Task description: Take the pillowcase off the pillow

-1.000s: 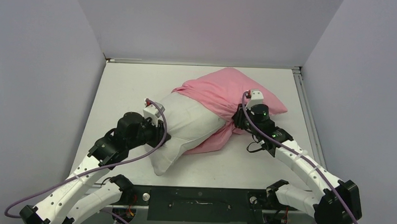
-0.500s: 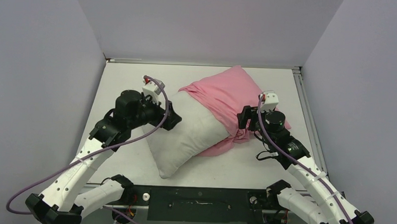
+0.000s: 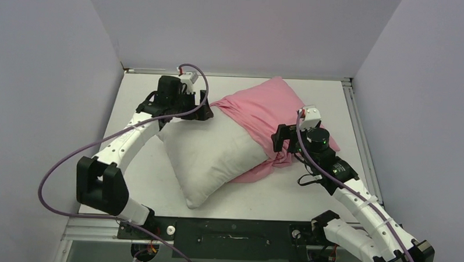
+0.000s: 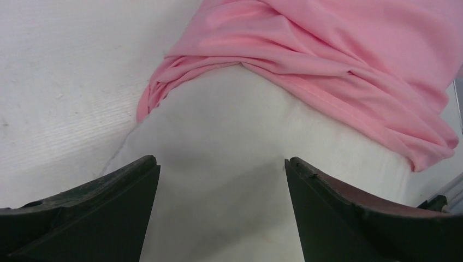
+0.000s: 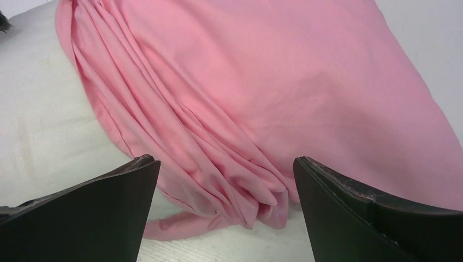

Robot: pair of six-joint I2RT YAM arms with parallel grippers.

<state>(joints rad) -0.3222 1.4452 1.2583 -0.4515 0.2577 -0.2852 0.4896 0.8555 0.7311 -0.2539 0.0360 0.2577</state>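
Observation:
My left gripper has only white pillow between its open fingers. Next, it will move down onto the bare pillow (image 4: 223, 161) just short of the edge of the bunched pillowcase and close.
The white pillow (image 3: 214, 153) lies slantwise on the table, its near half bare. The pink pillowcase (image 3: 265, 106) covers its far half, bunched in folds along the middle. My left gripper (image 3: 203, 113) stands open at the pillow's far-left corner, beside the bunched edge. In the left wrist view the left gripper (image 4: 221, 160) has only bare pillow (image 4: 229, 125) between its fingers, with pillowcase (image 4: 338, 49) beyond. My right gripper (image 3: 279, 141) is open by the gathered folds on the right. In the right wrist view the right gripper (image 5: 225, 159) straddles the pillowcase (image 5: 273, 71) folds without gripping them; pillow (image 5: 38, 109) shows at left.
The white table (image 3: 309, 192) is enclosed by grey walls on three sides. A metal rail (image 3: 358, 129) runs along its right edge. The black arm mount (image 3: 232, 239) sits at the near edge.
Both grippers have opened and let go of the fabric. The left arm has swung from the pillow's near-left side to its far-left corner. The right gripper has backed off slightly to the right.

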